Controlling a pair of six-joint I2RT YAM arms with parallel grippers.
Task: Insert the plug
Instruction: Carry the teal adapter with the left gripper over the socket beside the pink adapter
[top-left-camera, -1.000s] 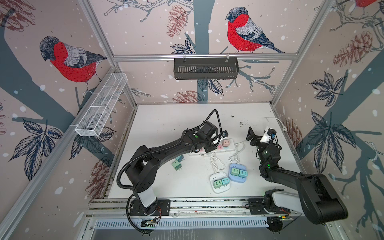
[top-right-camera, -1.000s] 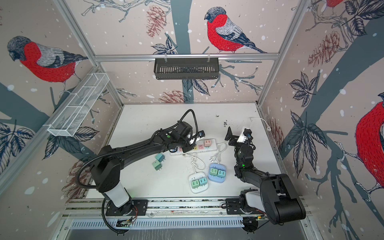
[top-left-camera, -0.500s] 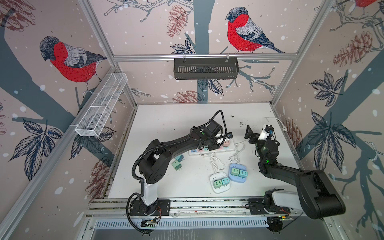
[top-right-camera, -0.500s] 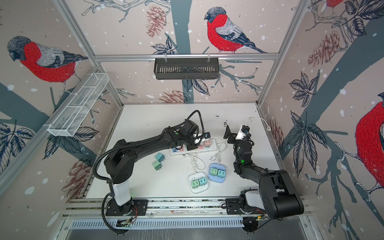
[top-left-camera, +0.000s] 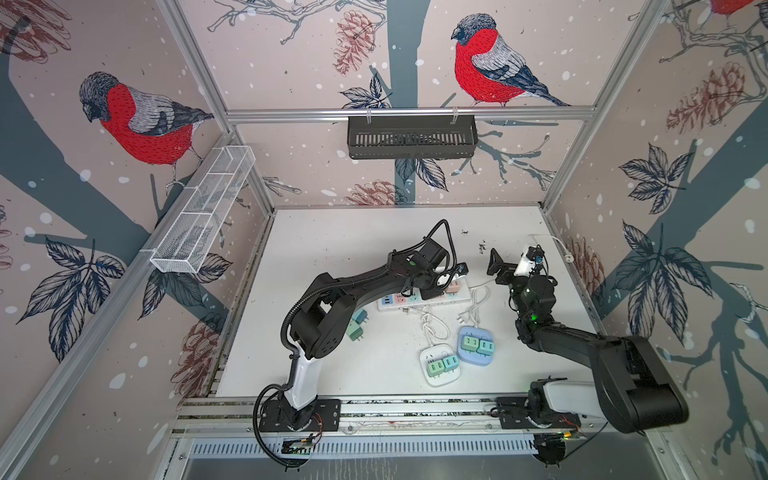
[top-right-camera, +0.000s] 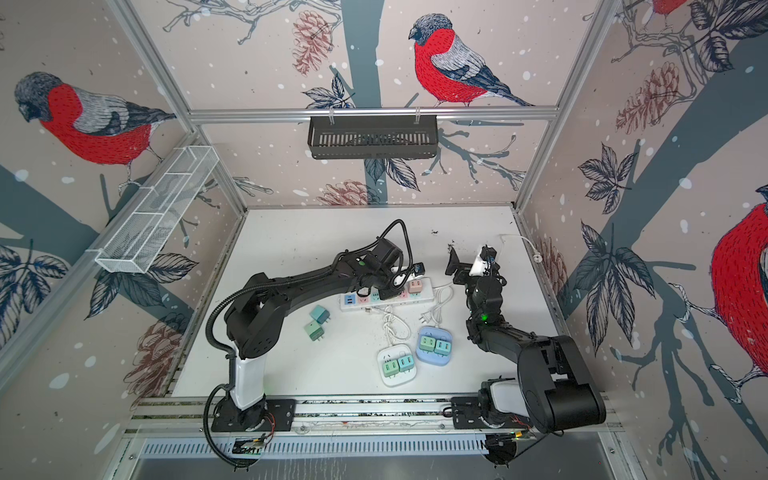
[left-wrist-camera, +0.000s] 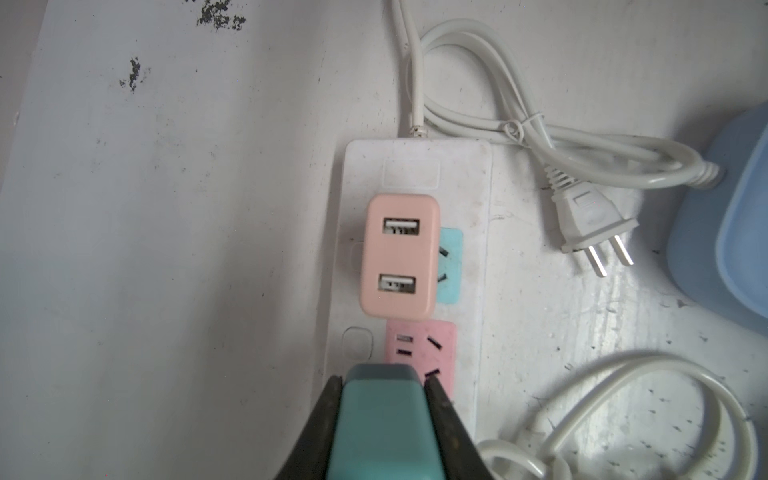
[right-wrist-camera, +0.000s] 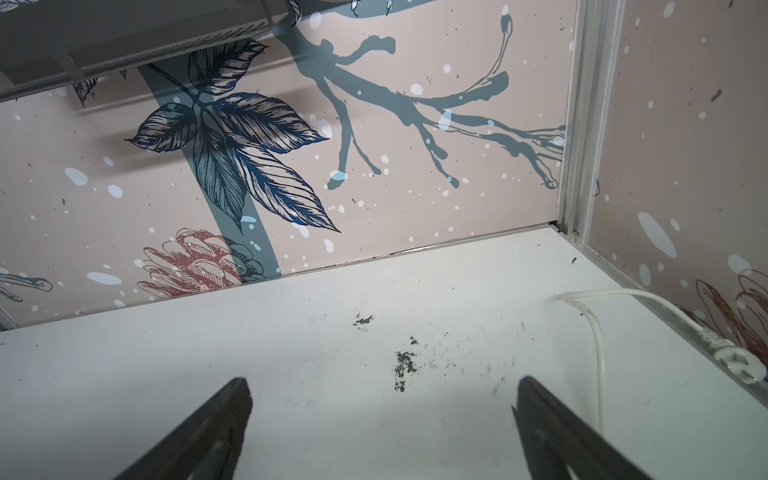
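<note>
My left gripper moves down and toward the peach USB adapter (left-wrist-camera: 399, 255) next, to seat and release the teal plug in the pink socket (left-wrist-camera: 421, 350), whose slots show uncovered.
In the left wrist view my left gripper (left-wrist-camera: 383, 377) is shut on a teal plug (left-wrist-camera: 382, 419), one black finger on each side of it. The plug's prongs are hidden. It hangs over the near edge of the pink socket (left-wrist-camera: 419, 347) on the white power strip (left-wrist-camera: 471, 299). A peach USB adapter (left-wrist-camera: 399, 255) sits in the strip just beyond, half covering a blue socket (left-wrist-camera: 452, 266). In both top views the left gripper (top-left-camera: 432, 289) (top-right-camera: 388, 291) is over the strip (top-left-camera: 388, 302) (top-right-camera: 353, 300). My right gripper (right-wrist-camera: 382, 390) (top-left-camera: 509, 266) stands open and empty above bare table to the strip's right.
Two loose green plugs (top-left-camera: 357, 326) lie left of the strip. A white socket block (top-left-camera: 439, 368) and a blue one (top-left-camera: 476, 347), each with plugs in it, lie near the front. White cords (top-left-camera: 473, 305) coil beside the strip. A thin white cable (right-wrist-camera: 598, 328) runs along the right wall.
My left gripper has carried the teal plug to the right along the strip. The right gripper has shifted slightly left and back, still open.
</note>
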